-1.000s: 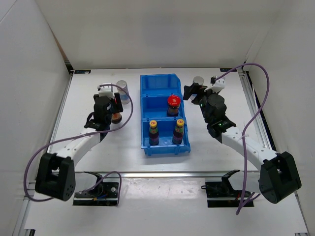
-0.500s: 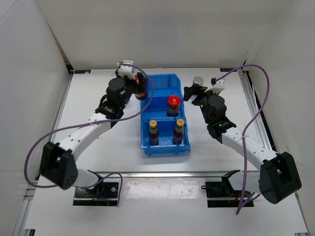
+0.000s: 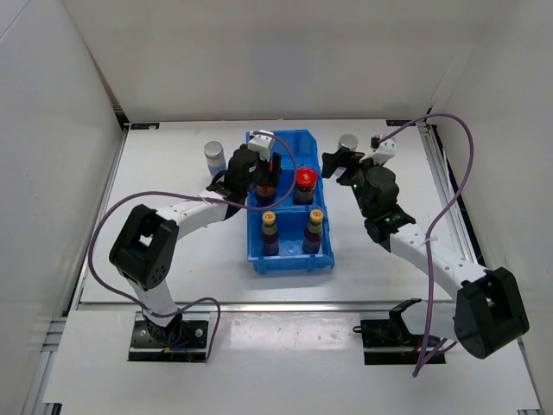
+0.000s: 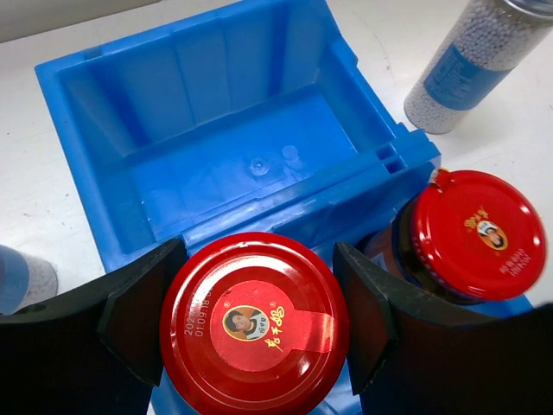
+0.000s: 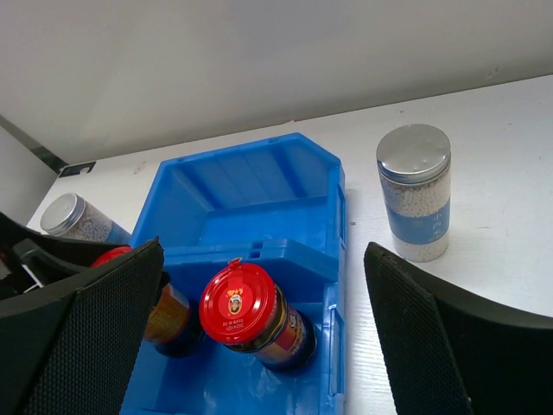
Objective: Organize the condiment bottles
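The left gripper lowers a little into the blue bin's middle section next and opens, because the dark jar is already upright beside the second red-lid jar.
My left gripper (image 3: 265, 171) is shut on a squat dark jar with a red lid (image 4: 255, 324). It holds the jar in the middle compartment of the blue bin (image 3: 285, 140), to the left of the second red-lid jar (image 3: 303, 180). Two slim dark bottles with yellow caps (image 3: 270, 221) (image 3: 314, 216) stand in the near compartment. One silver-capped shaker (image 3: 214, 157) stands on the table left of the bin, the other (image 3: 349, 143) right of it. My right gripper (image 3: 335, 162) is open and empty by the bin's right side, near that shaker (image 5: 415, 192).
The bin's far compartment (image 4: 233, 164) holds nothing. White walls enclose the table on the left, back and right. A purple cable (image 3: 458, 164) loops off the right arm.
My left arm has carried the red-lid jar from the table left of the bin, up and right, into the middle compartment beside the other jar. The right arm has not moved.
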